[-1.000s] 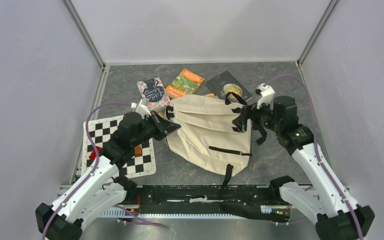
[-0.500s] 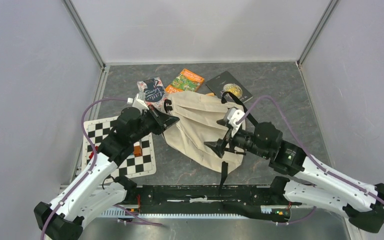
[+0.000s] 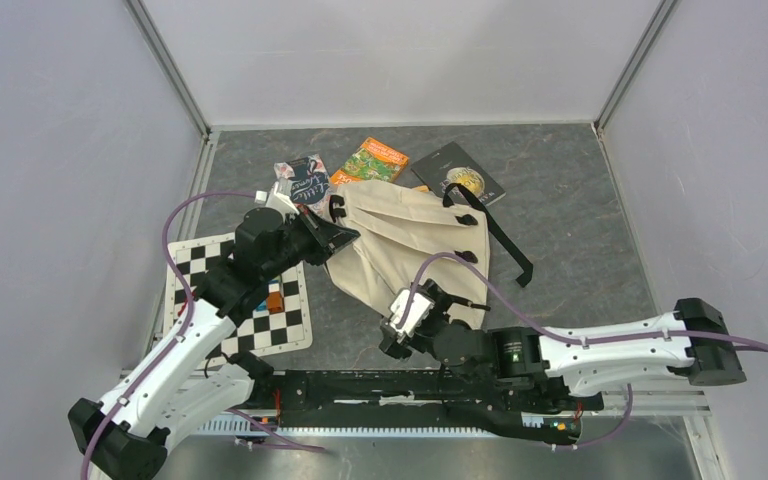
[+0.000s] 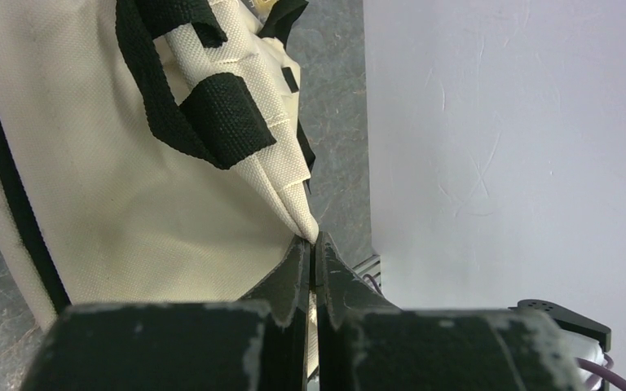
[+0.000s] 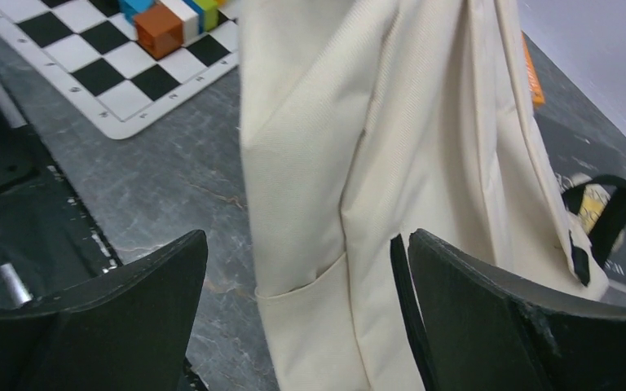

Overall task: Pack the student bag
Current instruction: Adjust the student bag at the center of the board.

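The cream fold is still beyond the tips of the open fingers, so I will next slide my right gripper slightly toward the checkered mat and down onto the bag's near edge (image 3: 387,308) (image 5: 313,259) and close it.
The student bag (image 3: 410,245) is a cream fabric backpack with black straps, lying slumped in the middle of the grey table. My left gripper (image 3: 343,240) is at its left upper edge. In the left wrist view this gripper (image 4: 316,244) is shut on a folded cream edge of the bag (image 4: 130,187), just below a black strap loop (image 4: 204,114). My right gripper (image 3: 412,325) hovers low at the bag's near end. Its fingers (image 5: 306,238) stand wide open on either side of the bag's lower corner (image 5: 318,147), holding nothing.
Three books lie at the back: a dark floral one (image 3: 305,180), an orange-green one (image 3: 372,160) and a black one (image 3: 460,172). A checkered mat (image 3: 210,270) with coloured blocks (image 3: 275,298) lies left. A loose black strap (image 3: 505,235) trails right of the bag. The black rail (image 3: 360,385) runs along the near edge.
My right arm has swung from the bag's right side down to its near end, low over the rail. The bag has shifted slightly left. The left gripper keeps its hold.
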Motion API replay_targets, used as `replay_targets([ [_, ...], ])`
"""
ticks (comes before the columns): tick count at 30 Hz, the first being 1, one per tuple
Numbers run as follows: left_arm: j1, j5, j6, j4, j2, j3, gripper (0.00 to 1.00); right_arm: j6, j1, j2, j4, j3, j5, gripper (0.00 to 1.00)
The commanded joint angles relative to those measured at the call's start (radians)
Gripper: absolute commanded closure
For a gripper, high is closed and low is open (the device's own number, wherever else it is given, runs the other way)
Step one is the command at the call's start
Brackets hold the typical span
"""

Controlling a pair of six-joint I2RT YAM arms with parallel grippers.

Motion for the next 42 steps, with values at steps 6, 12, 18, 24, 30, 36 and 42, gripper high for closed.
replay_targets([
  [6, -0.001, -0.027, -0.008, 0.061, -0.012, 0.077, 0.98, 0.055, 0.006, 0.175, 0.096, -0.004, 0.295, 0.02],
  [12, -0.001, -0.023, 0.001, 0.049, -0.021, 0.080, 0.98, 0.093, -0.017, 0.231, 0.100, 0.008, 0.329, 0.02],
  [18, 0.000, -0.019, 0.113, -0.054, -0.014, 0.134, 0.96, 0.031, -0.046, 0.163, 0.096, 0.012, 0.337, 0.81],
  [24, 0.000, 0.024, 0.404, -0.280, 0.069, 0.352, 0.18, -0.042, -0.145, 0.049, -0.132, 0.155, 0.270, 1.00],
  [30, 0.000, 0.073, 0.741, -0.439, 0.110, 0.578, 0.00, -0.068, -0.261, -0.007, -0.422, 0.383, 0.077, 1.00],
  [36, -0.001, 0.251, 1.013, -0.400, 0.057, 0.517, 0.00, -0.100, -0.337, 0.074, -0.736, 0.712, -0.131, 1.00],
  [42, -0.001, 0.411, 1.130, -0.345, 0.022, 0.464, 0.00, -0.091, -0.360, 0.160, -0.921, 0.942, -0.203, 1.00],
])
